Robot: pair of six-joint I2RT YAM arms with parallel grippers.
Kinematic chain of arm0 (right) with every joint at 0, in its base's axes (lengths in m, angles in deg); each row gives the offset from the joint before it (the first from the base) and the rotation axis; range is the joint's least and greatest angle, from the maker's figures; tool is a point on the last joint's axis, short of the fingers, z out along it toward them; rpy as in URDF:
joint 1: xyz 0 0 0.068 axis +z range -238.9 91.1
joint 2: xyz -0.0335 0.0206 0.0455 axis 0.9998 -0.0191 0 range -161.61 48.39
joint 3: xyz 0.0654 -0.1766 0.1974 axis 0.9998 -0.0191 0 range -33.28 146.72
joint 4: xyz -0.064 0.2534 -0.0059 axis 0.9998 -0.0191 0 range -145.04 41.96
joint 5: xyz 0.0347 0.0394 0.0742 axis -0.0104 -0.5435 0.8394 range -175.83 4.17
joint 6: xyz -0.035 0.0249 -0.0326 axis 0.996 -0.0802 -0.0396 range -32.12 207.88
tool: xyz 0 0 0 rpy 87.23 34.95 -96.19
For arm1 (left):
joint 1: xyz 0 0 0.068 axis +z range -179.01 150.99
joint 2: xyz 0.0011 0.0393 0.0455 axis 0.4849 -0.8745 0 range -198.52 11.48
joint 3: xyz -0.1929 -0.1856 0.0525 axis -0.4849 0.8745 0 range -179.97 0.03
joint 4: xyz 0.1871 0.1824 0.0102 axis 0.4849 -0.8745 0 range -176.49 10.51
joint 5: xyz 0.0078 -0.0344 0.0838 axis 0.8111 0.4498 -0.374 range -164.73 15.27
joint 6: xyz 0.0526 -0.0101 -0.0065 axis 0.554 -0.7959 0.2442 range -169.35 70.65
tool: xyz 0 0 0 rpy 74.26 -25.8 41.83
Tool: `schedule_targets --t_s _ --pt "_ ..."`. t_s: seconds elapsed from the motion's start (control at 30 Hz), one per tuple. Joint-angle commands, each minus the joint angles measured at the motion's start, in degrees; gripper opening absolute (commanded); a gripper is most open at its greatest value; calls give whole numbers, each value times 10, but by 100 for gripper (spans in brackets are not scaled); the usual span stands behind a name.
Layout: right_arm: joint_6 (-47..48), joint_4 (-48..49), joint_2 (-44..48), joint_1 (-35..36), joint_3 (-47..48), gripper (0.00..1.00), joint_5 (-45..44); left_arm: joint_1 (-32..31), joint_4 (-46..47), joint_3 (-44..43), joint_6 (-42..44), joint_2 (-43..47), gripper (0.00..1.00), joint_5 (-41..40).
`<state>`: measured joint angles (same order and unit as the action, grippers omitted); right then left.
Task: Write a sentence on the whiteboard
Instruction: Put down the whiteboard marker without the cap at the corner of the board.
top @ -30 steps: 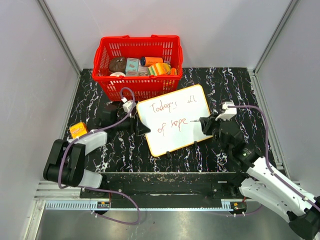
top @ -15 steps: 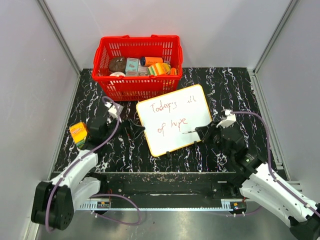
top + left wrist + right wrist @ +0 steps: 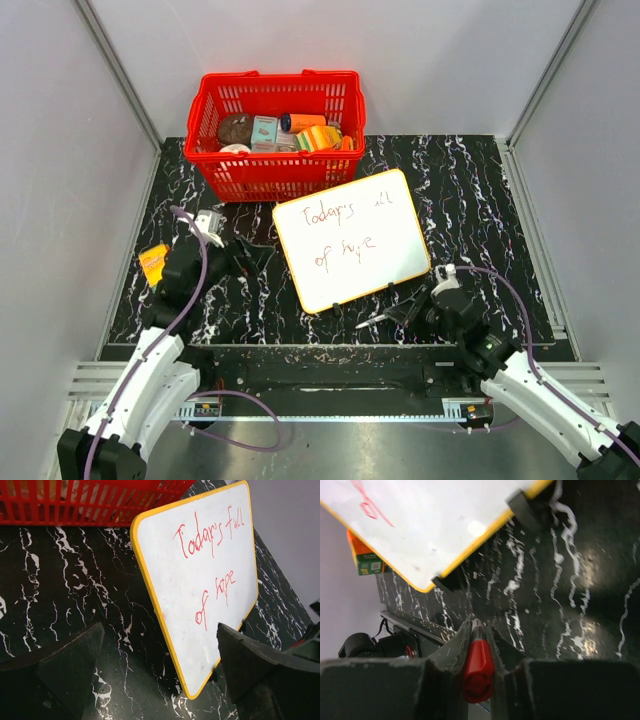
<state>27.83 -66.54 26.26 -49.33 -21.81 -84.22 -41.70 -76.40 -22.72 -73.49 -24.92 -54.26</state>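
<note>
The sentence is complete. My right gripper will next lower toward the marble by the near edge of the board, then open to let go of the red marker.
The whiteboard rests on small black stands on the black marble table, just in front of the red basket. The sentence on it, in thin red lettering, reads "Today's full of hope" in two lines. My left gripper is open and empty, a little left of the board's left edge. In the left wrist view the board and the sentence show between the spread fingers. My right gripper is shut on a red marker, below the board's near edge. The right wrist view shows the marker clamped and the board above.
A red basket with several packaged items stands at the back. An orange box lies at the table's left edge, and shows in the right wrist view. Grey walls close in the left, right and back. The arm rail runs along the near edge.
My left gripper has drawn back leftwards from the board's left edge. My right gripper has pulled the marker off the board's right part to below its near edge.
</note>
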Motion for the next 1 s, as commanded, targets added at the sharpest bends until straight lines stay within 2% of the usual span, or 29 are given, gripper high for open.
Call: schedule_targets --t_s 0.0,0.2,0.33,0.4,0.47,0.5,0.6,0.83,0.97 --pt "-96 -3 10 -2 -28 0 38 -1 -68 -62 -40 26 99 -53" --pt "-135 -1 -8 -2 -51 0 40 -1 -99 -102 -46 56 99 -57" --pt "-163 -2 -12 -2 -63 12 32 -1 -104 -115 -48 67 99 -51" --pt "-167 0 -11 -2 -65 28 29 -1 -103 -116 -48 70 99 -47" --pt "-165 1 -2 -2 -62 52 27 -1 -94 -114 -47 71 99 -33" --pt "-162 2 1 -3 -58 68 26 0 -86 -114 -46 71 99 -27" --pt "-150 1 9 -3 -46 82 19 -1 -75 -109 -46 70 99 -11" --pt "-97 15 -11 -2 -5 99 -13 -1 -56 -99 -41 69 99 5" --pt "-48 40 -55 -2 27 100 -30 -1 -56 -93 -40 59 99 6"
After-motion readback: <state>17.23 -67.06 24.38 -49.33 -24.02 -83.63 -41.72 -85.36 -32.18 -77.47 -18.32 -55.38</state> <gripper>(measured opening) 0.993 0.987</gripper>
